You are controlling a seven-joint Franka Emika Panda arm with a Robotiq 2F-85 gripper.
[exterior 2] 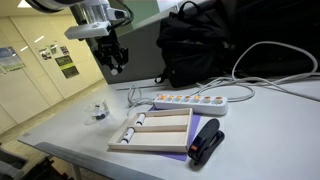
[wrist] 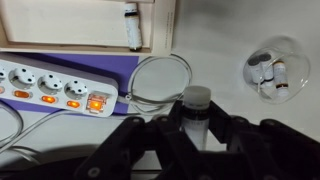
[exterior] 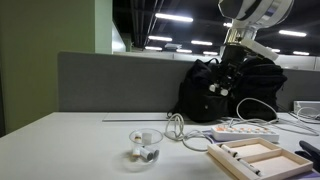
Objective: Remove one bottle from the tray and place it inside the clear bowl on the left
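Observation:
The gripper moves the whitish bottle (wrist: 197, 108) toward the clear bowl (exterior: 146, 143) next and lowers it over the bowl's open top.
In the wrist view my gripper (wrist: 197, 125) is shut on a small whitish bottle (wrist: 197, 108) that stands upright between the fingers. The clear bowl (wrist: 285, 50) lies to the upper right and holds a few small bottles. The light-wood tray (wrist: 90, 45) is at the top with one dark-capped bottle (wrist: 132, 28) in it. In both exterior views my gripper (exterior: 228, 85) (exterior 2: 115, 60) hangs high above the table, between the bowl (exterior: 146, 143) (exterior 2: 98, 112) and the tray (exterior: 258, 155) (exterior 2: 160, 135).
A white power strip (exterior 2: 200, 101) (wrist: 50, 90) with lit switches and a looped white cable (wrist: 160, 80) lies behind the tray. A black backpack (exterior 2: 210, 45) stands behind. A black stapler-like object (exterior 2: 207, 142) lies beside the tray on a purple mat.

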